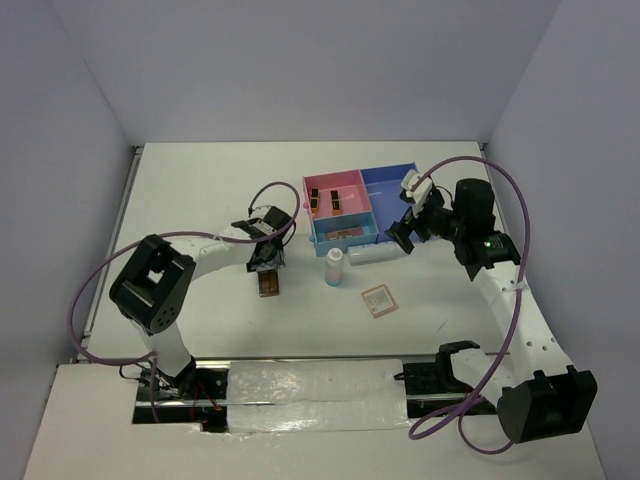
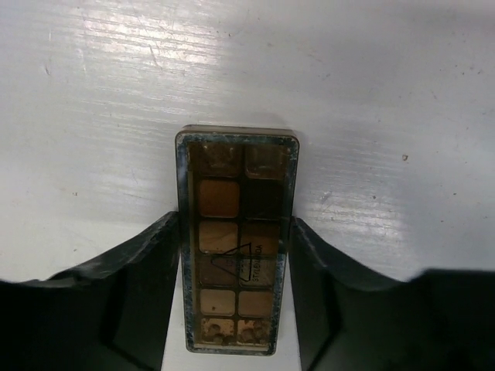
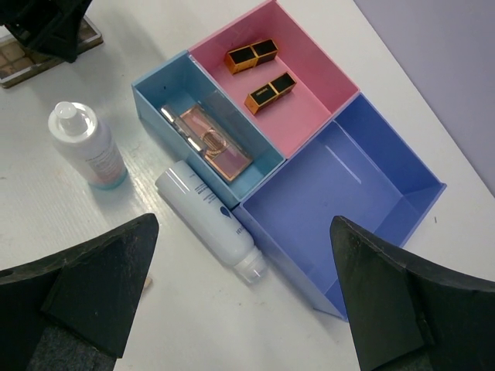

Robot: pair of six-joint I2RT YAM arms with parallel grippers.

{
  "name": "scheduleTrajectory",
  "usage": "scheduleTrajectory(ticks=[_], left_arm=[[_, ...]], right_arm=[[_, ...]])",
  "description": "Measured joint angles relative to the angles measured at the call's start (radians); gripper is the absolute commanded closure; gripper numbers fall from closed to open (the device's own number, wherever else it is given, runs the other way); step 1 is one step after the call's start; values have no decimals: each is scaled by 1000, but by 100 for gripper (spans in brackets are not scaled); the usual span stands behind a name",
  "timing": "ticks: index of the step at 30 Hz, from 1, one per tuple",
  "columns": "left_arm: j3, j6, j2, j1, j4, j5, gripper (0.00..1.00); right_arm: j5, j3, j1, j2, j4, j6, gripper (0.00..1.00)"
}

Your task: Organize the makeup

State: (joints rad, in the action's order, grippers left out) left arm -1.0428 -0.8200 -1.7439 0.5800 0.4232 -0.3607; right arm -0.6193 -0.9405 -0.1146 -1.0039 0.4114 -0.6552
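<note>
My left gripper is going to lift toward the tray, turn, lower the palette into the tray's light blue section (image 1: 345,232) and release it, as a compact already lies there.
My left gripper (image 1: 266,256) is shut on the long brown palette (image 2: 236,239), with a finger against each long side; the palette lies flat on the table (image 1: 200,200) and also shows in the top view (image 1: 268,284). My right gripper (image 3: 244,236) is open and empty above a whitish bottle (image 3: 209,220) that lies against the tray's front. A second whitish bottle (image 3: 85,143) stands upright to its left. Two black-gold pieces (image 3: 251,56) (image 3: 271,91) lie in the pink compartment. A pink-brown compact (image 3: 213,143) lies in the light blue compartment. A small square compact (image 1: 379,299) lies on the table nearer me.
The pink-and-blue tray (image 1: 390,172) stands at the table's middle back; nothing lies in its large blue compartment (image 3: 340,193). Grey walls close the table at the back and sides. A white padded strip (image 1: 310,392) runs along the near edge between the arm bases.
</note>
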Motion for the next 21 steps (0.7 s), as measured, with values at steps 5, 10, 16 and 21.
scheduleTrajectory(ticks=[5, 10, 16, 21], left_arm=[[0, 6, 0, 3, -1, -2, 79], [0, 32, 43, 3, 11, 9, 100], [-28, 209, 220, 3, -74, 118, 100], [-120, 420, 251, -3, -226, 281, 100]], right_arm=[[-6, 0, 11, 18, 0, 11, 1], [-15, 0, 22, 45, 1, 15, 1], [-29, 2, 38, 77, 1, 17, 1], [-40, 18, 48, 92, 2, 24, 1]])
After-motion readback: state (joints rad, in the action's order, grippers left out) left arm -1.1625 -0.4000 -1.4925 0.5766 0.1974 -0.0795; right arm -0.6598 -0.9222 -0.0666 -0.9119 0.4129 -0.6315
